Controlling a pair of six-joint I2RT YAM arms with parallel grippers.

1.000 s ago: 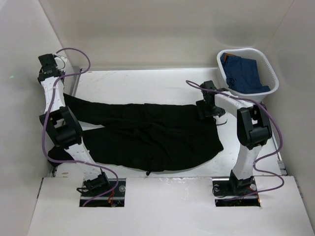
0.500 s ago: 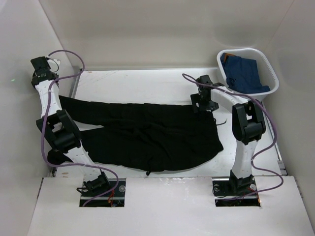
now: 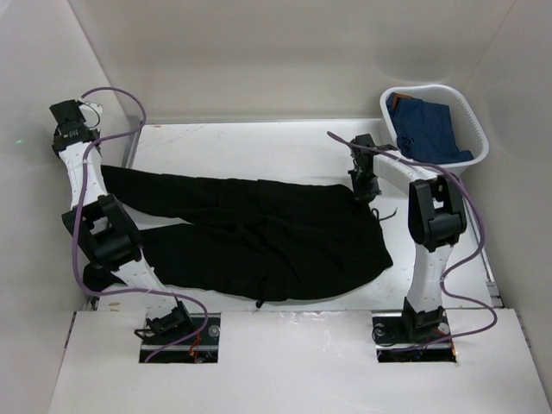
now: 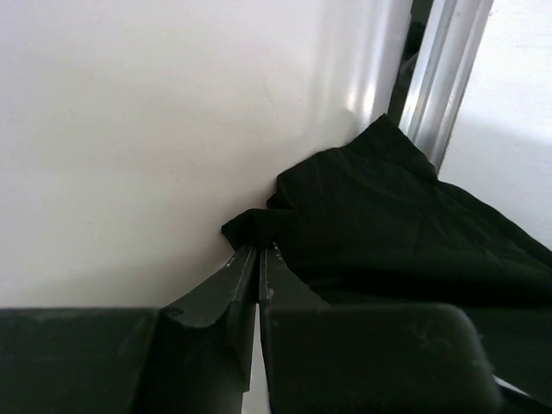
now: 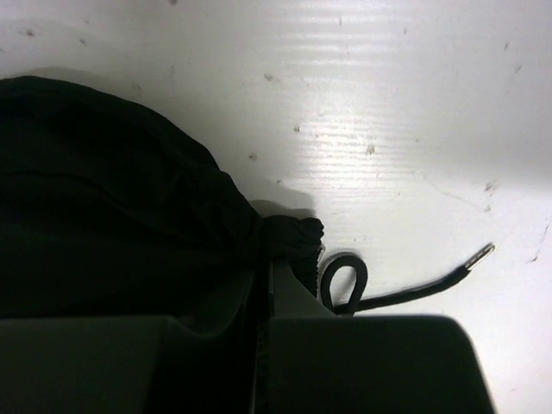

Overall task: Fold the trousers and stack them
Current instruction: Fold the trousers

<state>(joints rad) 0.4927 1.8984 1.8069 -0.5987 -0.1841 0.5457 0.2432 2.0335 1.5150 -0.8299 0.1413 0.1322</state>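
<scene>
Next I need to pull the trousers' waistband to bare tabletop before the basket, right of my right gripper in the top view, straightening the wavy cloth, and release the waistband.
The black trousers [image 3: 259,228] lie spread across the white table, legs to the left and waist to the right. My left gripper [image 3: 71,129] is up at the far left by the wall. In the left wrist view its jaws [image 4: 259,248] are shut on a corner of the trousers [image 4: 388,233]. My right gripper [image 3: 366,193] is down at the back right corner of the waist. In the right wrist view it [image 5: 272,263] is shut on a bunched bit of waistband [image 5: 293,235], with the drawstring [image 5: 414,291] lying loose beside it.
A white basket [image 3: 473,116] holding a blue garment [image 3: 427,129] stands at the back right. White walls close in the table on three sides. An aluminium rail [image 4: 444,78] runs along the left edge.
The right gripper has shut on the waistband corner, having been open half a second ago. The left arm has drawn the leg end further left toward the wall.
</scene>
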